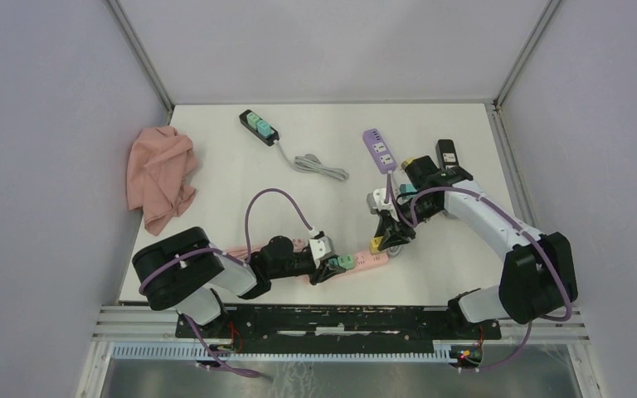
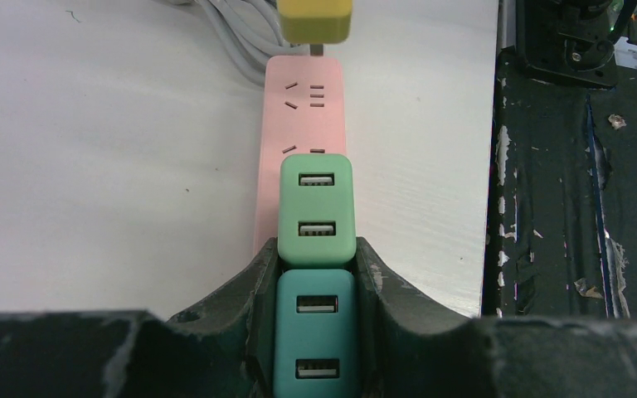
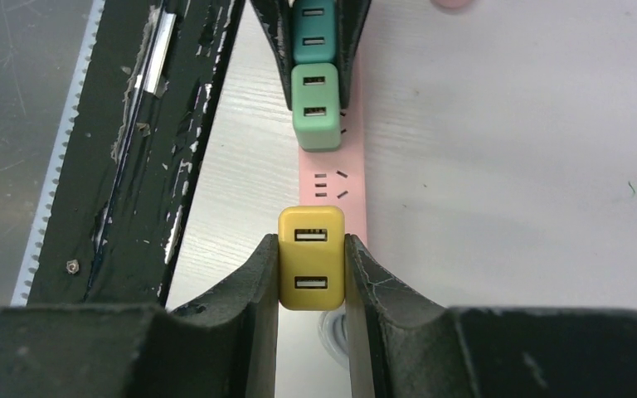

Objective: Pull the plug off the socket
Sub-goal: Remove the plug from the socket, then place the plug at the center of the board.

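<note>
My right gripper needs to carry the unplugged yellow plug beside the loose teal plug (image 1: 407,190) next and let it go there, because the teal plug lies farther out, to its right in the top view.
A pink power strip (image 1: 365,262) (image 2: 303,99) lies near the table's front edge. A light green plug (image 2: 316,207) and a teal plug (image 2: 315,332) sit side by side in its sockets. My left gripper (image 2: 315,274) (image 1: 332,267) is shut on the teal plug, its fingertips also flanking the green one's near end. My right gripper (image 3: 311,274) (image 1: 379,240) is shut on a yellow plug (image 3: 311,257) at the strip's far end. In the left wrist view the yellow plug (image 2: 315,18) stands apart from the strip, with a bare prong showing under it.
A purple power strip (image 1: 379,149) and a black one lie behind the right arm. A black strip with teal plugs (image 1: 259,127) and its coiled white cable (image 1: 319,166) lie at the back. A pink cloth (image 1: 162,176) is far left. The black rail (image 1: 340,319) borders the front.
</note>
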You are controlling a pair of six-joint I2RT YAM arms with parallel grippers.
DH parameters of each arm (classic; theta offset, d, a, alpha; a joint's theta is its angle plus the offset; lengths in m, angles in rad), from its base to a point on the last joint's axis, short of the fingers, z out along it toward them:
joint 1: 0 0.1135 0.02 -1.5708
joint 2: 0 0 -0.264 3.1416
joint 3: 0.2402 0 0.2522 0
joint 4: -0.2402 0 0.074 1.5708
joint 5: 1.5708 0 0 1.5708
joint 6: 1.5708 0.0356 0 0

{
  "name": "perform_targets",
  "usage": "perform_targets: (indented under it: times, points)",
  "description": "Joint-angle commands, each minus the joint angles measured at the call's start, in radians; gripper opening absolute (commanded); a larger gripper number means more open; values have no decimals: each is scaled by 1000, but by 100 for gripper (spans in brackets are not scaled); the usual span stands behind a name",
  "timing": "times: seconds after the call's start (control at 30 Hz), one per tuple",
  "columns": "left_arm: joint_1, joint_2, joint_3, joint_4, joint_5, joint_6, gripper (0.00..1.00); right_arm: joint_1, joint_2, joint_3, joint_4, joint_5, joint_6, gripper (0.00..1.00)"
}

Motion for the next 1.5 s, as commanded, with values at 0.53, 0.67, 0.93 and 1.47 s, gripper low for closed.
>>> perform_targets:
  times: [0.53, 0.67, 0.93, 1.47]
  points:
    - [10, -33, -14, -54, -36, -9, 3, -311, -103, -75, 643, -19, 856, 3]
    - [10, -33, -15, -54, -35, -10, 3, -365, -111, -128, 832, 91, 1109, 4]
    - [9, -36, -14, -55, -34, -12, 3, -457, -89, -156, 979, 311, 1370, 8]
    - [10, -31, -10, -57, -31, -14, 3, -599, -28, -175, 1025, 404, 1504, 16]
